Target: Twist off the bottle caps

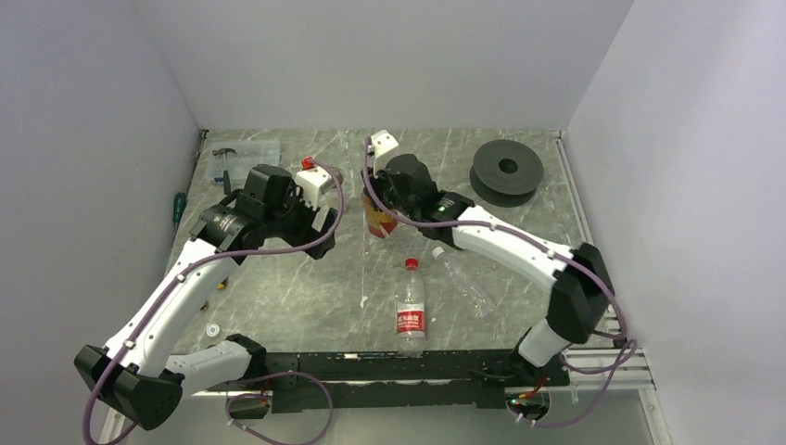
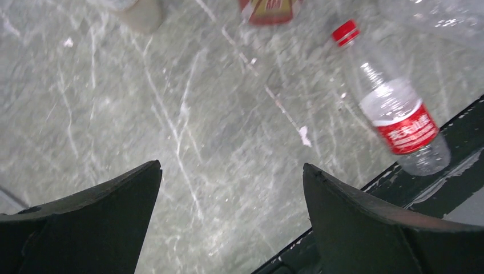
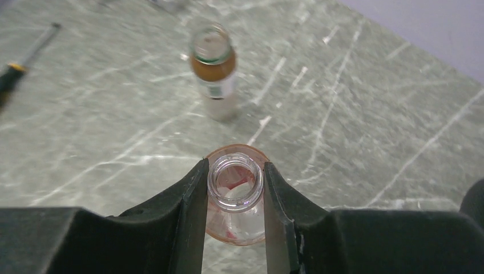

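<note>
The right gripper lowers the upright bottle onto the bare table beneath it next, then opens its fingers, since the bottle's held neck is already capless.
My right gripper [image 3: 234,171] is shut on the open, capless neck of an upright bottle with a red and yellow label [image 3: 235,225]; both show in the top view, gripper [image 1: 380,206] and bottle [image 1: 378,224]. An amber bottle [image 3: 213,71] stands beyond it, its mouth open with a green ring. A red-labelled bottle [image 1: 410,308] with a red cap [image 1: 412,264] lies at the front centre; it also shows in the left wrist view [image 2: 399,117]. A plain clear bottle [image 1: 463,278] lies beside it. My left gripper [image 2: 231,171] is open and empty above bare table, left of the held bottle [image 1: 320,227].
A large black spool [image 1: 506,170] sits at the back right. A clear box with a hammer [image 1: 236,158] is at the back left, a green-handled screwdriver [image 1: 178,206] by the left wall. A small white ring-shaped thing [image 1: 213,329] lies near the left arm's base. A small red thing [image 1: 308,163] sits behind the left wrist.
</note>
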{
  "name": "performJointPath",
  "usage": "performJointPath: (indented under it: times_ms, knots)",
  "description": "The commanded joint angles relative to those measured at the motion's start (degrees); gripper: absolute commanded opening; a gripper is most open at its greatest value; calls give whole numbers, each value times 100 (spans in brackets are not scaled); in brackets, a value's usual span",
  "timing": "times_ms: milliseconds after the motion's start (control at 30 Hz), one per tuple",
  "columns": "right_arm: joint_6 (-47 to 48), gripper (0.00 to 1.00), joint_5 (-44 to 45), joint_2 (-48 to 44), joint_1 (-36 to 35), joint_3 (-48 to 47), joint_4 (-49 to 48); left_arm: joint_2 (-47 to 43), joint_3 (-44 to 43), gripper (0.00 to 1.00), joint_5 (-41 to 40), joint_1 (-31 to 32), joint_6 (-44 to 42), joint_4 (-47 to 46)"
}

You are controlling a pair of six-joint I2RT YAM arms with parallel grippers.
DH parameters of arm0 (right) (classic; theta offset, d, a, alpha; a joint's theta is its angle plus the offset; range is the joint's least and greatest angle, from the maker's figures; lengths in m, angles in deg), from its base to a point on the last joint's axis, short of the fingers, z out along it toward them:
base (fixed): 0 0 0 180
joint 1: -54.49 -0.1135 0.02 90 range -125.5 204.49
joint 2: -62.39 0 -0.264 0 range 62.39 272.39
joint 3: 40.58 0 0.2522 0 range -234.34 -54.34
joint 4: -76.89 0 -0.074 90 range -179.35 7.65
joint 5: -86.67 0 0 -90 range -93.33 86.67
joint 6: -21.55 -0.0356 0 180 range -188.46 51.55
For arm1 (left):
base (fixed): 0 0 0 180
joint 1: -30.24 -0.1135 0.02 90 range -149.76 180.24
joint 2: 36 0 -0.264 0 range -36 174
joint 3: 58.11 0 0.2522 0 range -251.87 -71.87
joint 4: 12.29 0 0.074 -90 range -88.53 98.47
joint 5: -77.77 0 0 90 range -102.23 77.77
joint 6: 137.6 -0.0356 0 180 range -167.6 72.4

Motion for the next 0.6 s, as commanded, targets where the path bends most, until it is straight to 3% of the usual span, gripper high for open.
performJointPath:
  times_ms: [0, 567]
  knots:
    - [192, 0, 438, 338, 275, 122, -1247, -65, -231, 99, -550, -90, 75, 418]
    - [-788, 0, 493, 1473, 720, 131, -2108, 62, -330, 99, -315, -195, 65, 427]
